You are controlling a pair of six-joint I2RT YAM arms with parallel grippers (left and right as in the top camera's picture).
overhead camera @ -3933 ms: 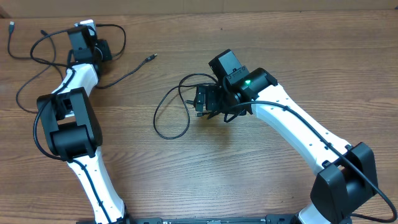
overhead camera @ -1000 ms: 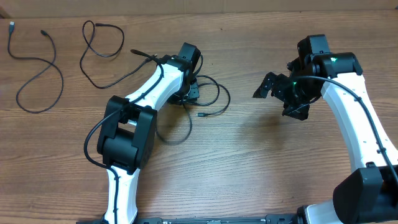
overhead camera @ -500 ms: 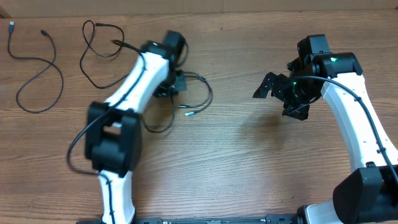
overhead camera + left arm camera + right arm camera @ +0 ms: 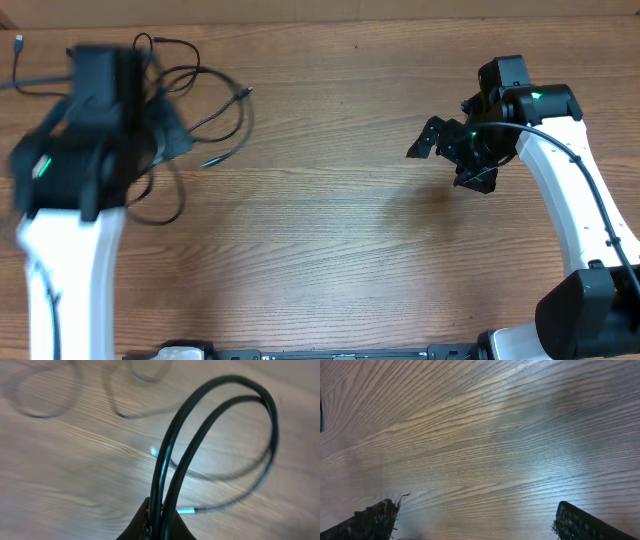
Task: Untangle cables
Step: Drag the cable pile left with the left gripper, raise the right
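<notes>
Next, my left gripper will draw the doubled cable back, lower it and release, clear of the far loops, since open wood lies below the gripper and toward my base.
My left gripper is a motion-blurred shape at the table's left. It is shut on a doubled black cable that arches up from between its jaws. That cable's loops trail to the right of the gripper, with its ends hanging in the air above the wood; the ends also show in the left wrist view. Another cable end lies at the far left, in plain view above the blurred arm. My right gripper hangs open over bare wood, with nothing between its fingers.
The wooden table runs to its far edge along the top of the overhead view. The right arm's white links reach in from the lower right corner. Blurred cable loops lie on the wood beyond the left gripper.
The left gripper closed on the cable, and the left arm has risen high above the table, dragging the cable's loops with it. The right arm has moved to the right.
</notes>
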